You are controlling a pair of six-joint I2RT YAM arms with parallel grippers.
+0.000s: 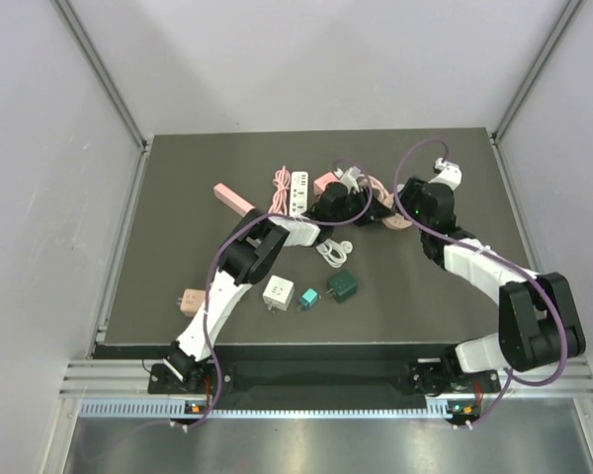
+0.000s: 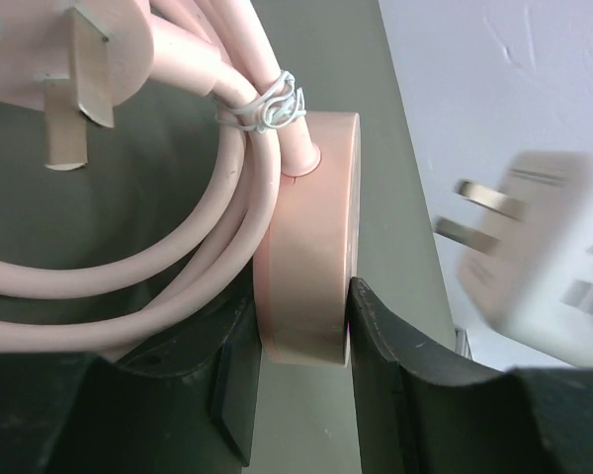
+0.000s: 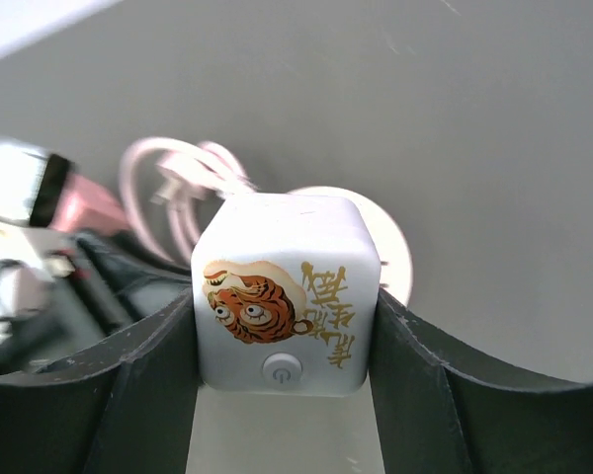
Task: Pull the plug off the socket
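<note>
My right gripper will next move back and down and release the plug beside the dark green adapter, since that bare tabletop is below and back from it.
In the left wrist view my left gripper is shut on a round pink socket; its tied pink cable coils off to the left. My right gripper is shut on the plug, a white cube with a tiger print. The left wrist view shows that plug blurred at the right, its bare prongs apart from the socket. From above, the left gripper and right gripper meet mid-table over the socket. The socket's pale face sits behind the plug.
Other pieces lie on the dark table: a white power strip, a pink bar, a white cable, a white adapter, a teal one, a dark green one and a pink cube. White walls enclose the table.
</note>
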